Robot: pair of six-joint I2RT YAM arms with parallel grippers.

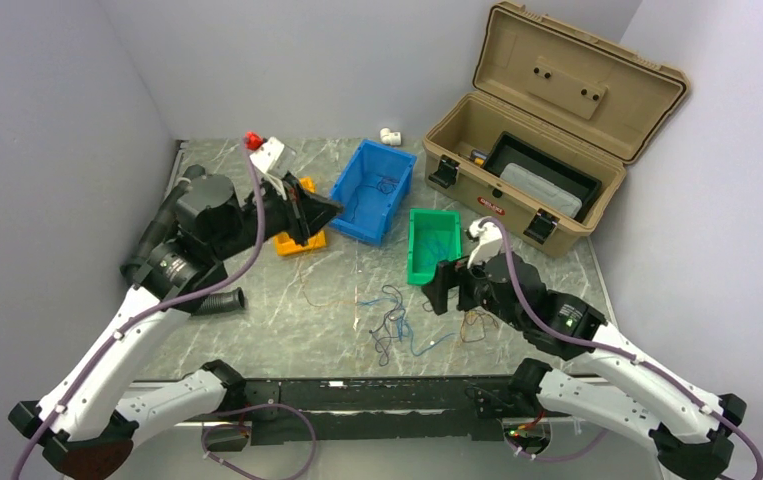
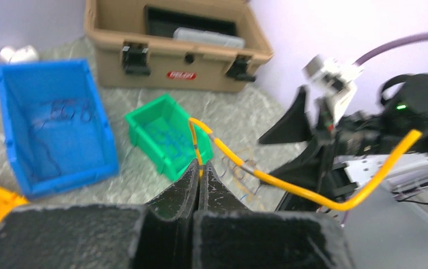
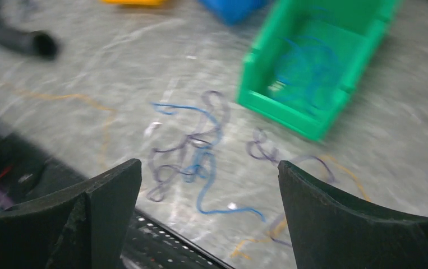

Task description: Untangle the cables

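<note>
My right gripper swings left in the top view past the tangle onto the yellow cable's loose length (image 1: 309, 296) (image 3: 83, 97) next, as my left gripper holds one part of it.
A loose tangle of thin blue, purple and dark cables (image 1: 395, 322) lies on the marble table near its front edge; it also shows in the right wrist view (image 3: 192, 159). A thin orange cable (image 1: 322, 300) lies to its left. My left gripper (image 1: 329, 208), raised over the orange bin, is shut on a yellow cable (image 2: 290, 188). That cable arcs up from the left gripper (image 2: 200, 168) and off to the right. My right gripper (image 1: 439, 285) is open and empty, just right of the tangle; in the right wrist view it (image 3: 208, 165) hovers above the tangle.
A blue bin (image 1: 372, 190) and a green bin (image 1: 432, 243) each hold a few wires. An orange bin (image 1: 297, 242) sits under the left gripper. An open tan toolbox (image 1: 547, 130) stands at the back right. A black corrugated hose (image 1: 212, 298) lies at the left.
</note>
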